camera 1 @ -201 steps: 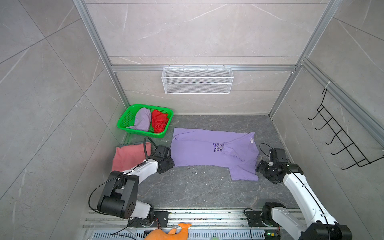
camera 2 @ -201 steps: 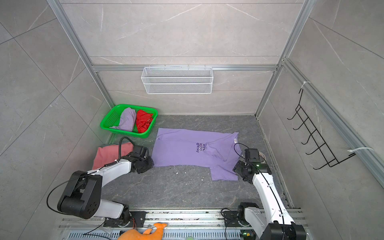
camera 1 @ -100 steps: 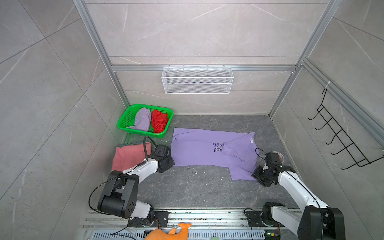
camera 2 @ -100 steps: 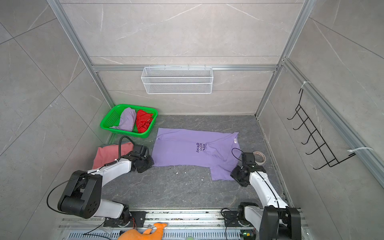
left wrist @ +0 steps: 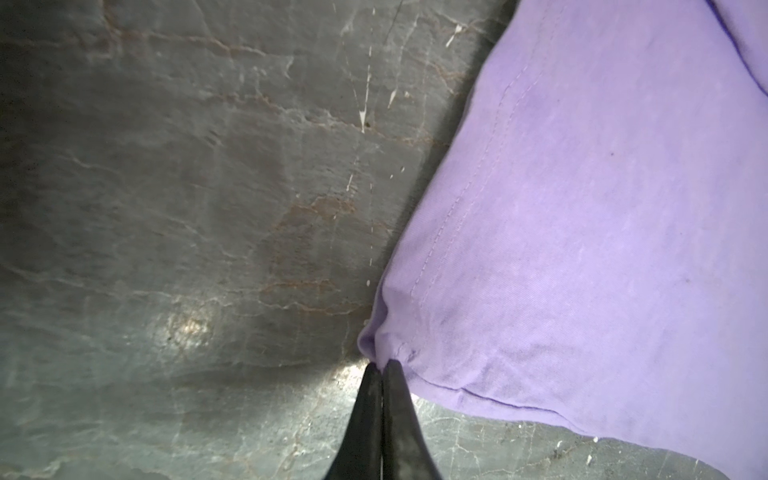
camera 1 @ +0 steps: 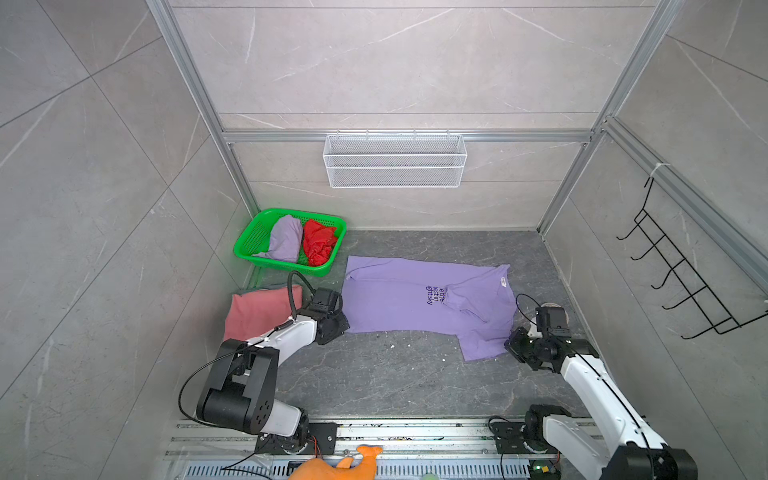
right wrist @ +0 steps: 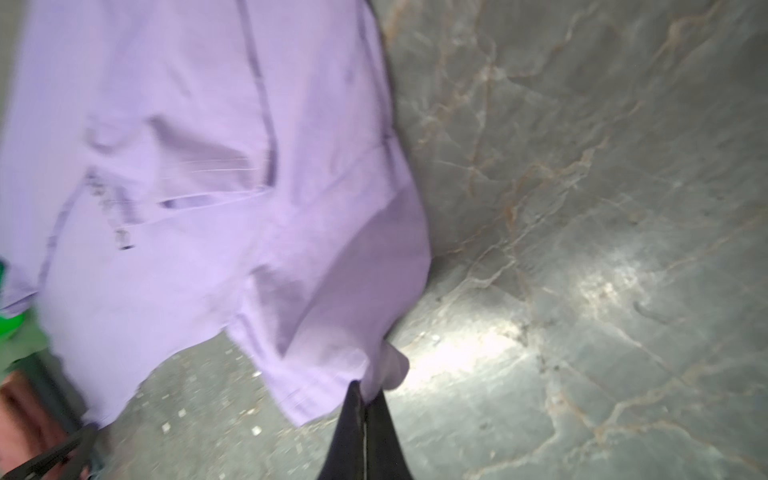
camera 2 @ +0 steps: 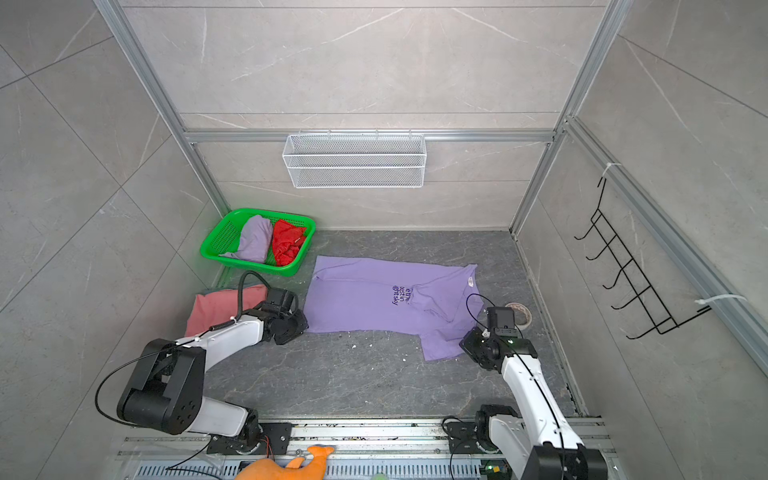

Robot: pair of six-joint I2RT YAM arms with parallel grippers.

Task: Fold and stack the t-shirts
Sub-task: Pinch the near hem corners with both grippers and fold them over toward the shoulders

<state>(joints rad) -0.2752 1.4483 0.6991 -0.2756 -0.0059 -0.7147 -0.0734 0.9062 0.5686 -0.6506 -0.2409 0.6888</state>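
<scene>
The lavender t-shirt's near half lies unfolded. So my right gripper next moves outward over the t-shirt to the far corner by its tag (camera 1: 502, 271) and releases the sleeve edge.
A lavender t-shirt (camera 1: 399, 299) (camera 2: 361, 299) with dark text lies spread flat on the dark floor in both top views. My left gripper (camera 1: 343, 326) (left wrist: 381, 365) is shut on its near left hem corner. At the near right end, my right gripper (camera 1: 509, 347) (right wrist: 365, 390) is shut on the sleeve edge, which bunches at the fingertips. A dusty-pink t-shirt (camera 1: 257, 311) lies folded behind the left arm. Another lavender t-shirt (camera 1: 286, 239) and a red t-shirt (camera 1: 318, 245) lie crumpled in the green basket (camera 1: 243, 249).
A white wire basket (camera 1: 395, 162) hangs on the back wall and a black hook rack (camera 1: 681, 282) on the right wall. A tape roll (camera 2: 519, 313) lies behind the right wrist. An orange plush toy (camera 1: 332, 469) sits at the front rail.
My right gripper dropped toward the front, to the shirt's near right end, and shut on the cloth. My left gripper finished shutting on the left corner and stayed in place.
</scene>
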